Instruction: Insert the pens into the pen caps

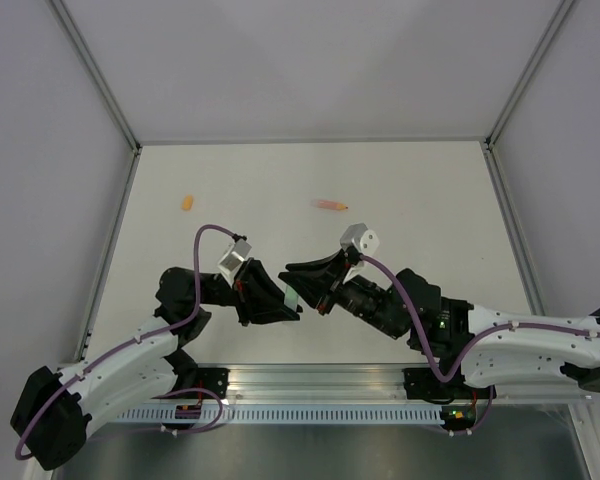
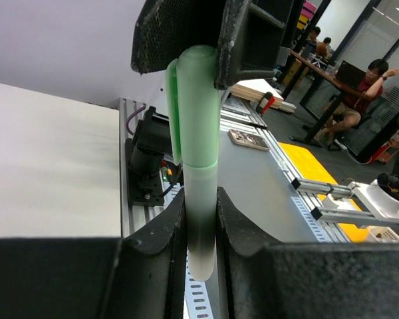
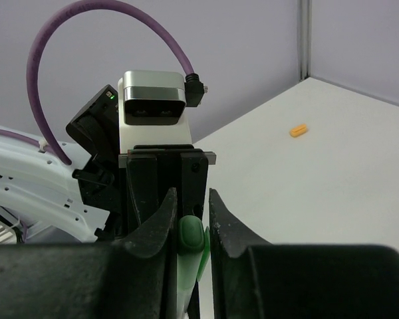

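My left gripper moves outward next, tilts down, lowers the pen onto the bare tabletop below and outward, and releases it, as the pen is capped.
My left gripper (image 2: 201, 199) is shut on the lower body of a pale mint green pen (image 2: 201, 226), holding it off the table. The pen's top end sits inside a mint green cap (image 2: 198, 106). My right gripper (image 3: 193, 199) is shut on that cap (image 3: 191, 236), whose clip faces its right finger. In the top view the two grippers (image 1: 285, 300) (image 1: 305, 285) meet nose to nose near the table's front. A salmon orange pen (image 1: 330, 205) and a small orange cap (image 1: 187, 203) lie apart on the far half of the table. The orange cap (image 3: 298, 130) shows in the right wrist view too.
An aluminium rail (image 1: 310, 385) runs along the near edge between the arm bases. Grey walls with metal posts (image 1: 100, 80) enclose the white table (image 1: 410, 190) on three sides. A purple cable (image 3: 86, 13) loops over the left wrist camera (image 3: 154, 100).
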